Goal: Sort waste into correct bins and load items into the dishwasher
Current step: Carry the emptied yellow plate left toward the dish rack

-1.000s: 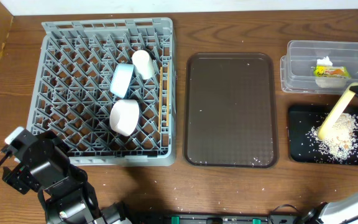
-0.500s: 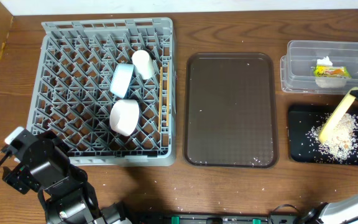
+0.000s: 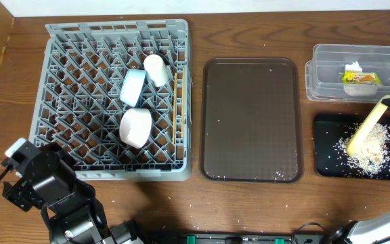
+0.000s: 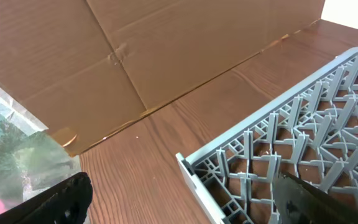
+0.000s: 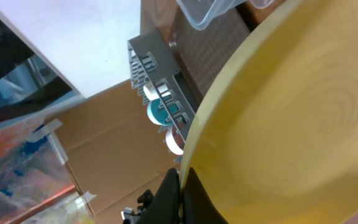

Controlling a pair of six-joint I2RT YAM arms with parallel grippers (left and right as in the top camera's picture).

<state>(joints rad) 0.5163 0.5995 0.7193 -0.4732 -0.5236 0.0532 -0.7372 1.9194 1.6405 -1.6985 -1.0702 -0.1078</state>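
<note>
The right gripper lifts the plate over the tray [image 3: 325, 146] next, since the plate's side is bare. Then it lowers the plate upright into the rack [image 3: 80, 54] beside the white cup.
The yellow plate [image 3: 366, 126] is tilted steeply over the black tray [image 3: 325, 146], which holds loose white rice [image 3: 370, 154]. My right gripper [image 3: 388, 102] is shut on the plate's upper rim. In the right wrist view the plate [image 5: 291, 118] fills the right part of the frame, with the jaws [image 5: 182, 186] pinching its edge. The wrapper [image 3: 359, 76] lies in the clear tub [image 3: 330, 57]. The grey dish rack [image 3: 80, 54] holds the white cup [image 3: 156, 68], blue bowl [image 3: 133, 87], pale bowl [image 3: 135, 127] and chopsticks [image 3: 177, 108]. My left gripper [image 4: 185, 205] is open and empty over the rack's corner [image 4: 194, 171].
The dark brown serving tray [image 3: 251, 118] lies between the rack and the bins, with a few stray grains on it. Rice grains are scattered on the table along the front edge. Cardboard [image 4: 135, 56] stands to the left of the rack.
The yellow plate and my right gripper shifted slightly toward the table's near side, then held still. The left arm has not moved.
</note>
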